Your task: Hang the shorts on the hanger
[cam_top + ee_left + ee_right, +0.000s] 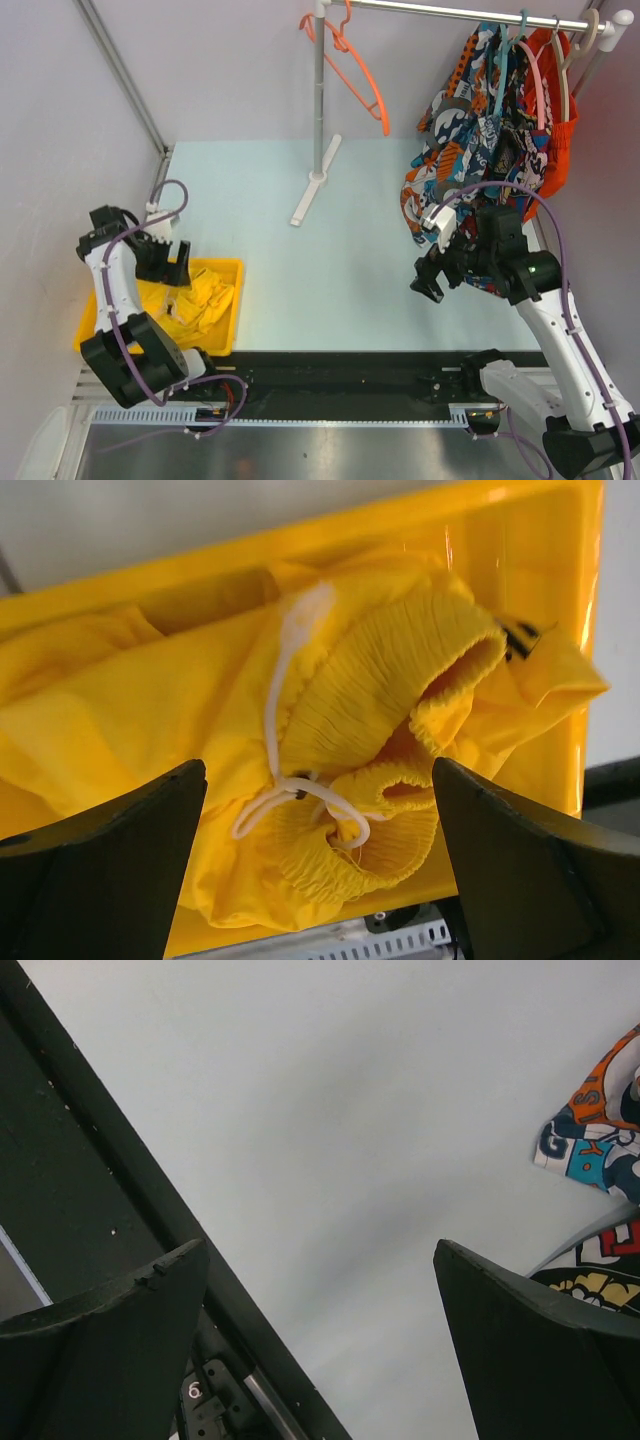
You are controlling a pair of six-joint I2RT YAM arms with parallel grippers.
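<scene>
The robot's left gripper is to go down next into the yellow bin (232,268), onto the shorts' elastic waistband beside the drawstring's knot (172,308), because the gathered fabric there lies between its open fingers.
The yellow shorts (205,298) lie crumpled in a yellow bin (232,268) at the left. In the left wrist view the shorts (380,690) show their elastic waist and pale drawstring (285,680). My left gripper (170,262) is open and hovers just above the shorts, its fingers either side of the waistband (320,820). The orange hanger (352,62) hangs by its hook on the rail at the back. My right gripper (432,280) is open and empty over the table at the right (320,1290).
A clothes rack (320,120) stands at the back on a white foot. Cartoon-print shorts (470,150) and an orange-red garment (560,130) hang at its right end on teal, pink and beige hangers. A black rail (330,375) runs along the near edge.
</scene>
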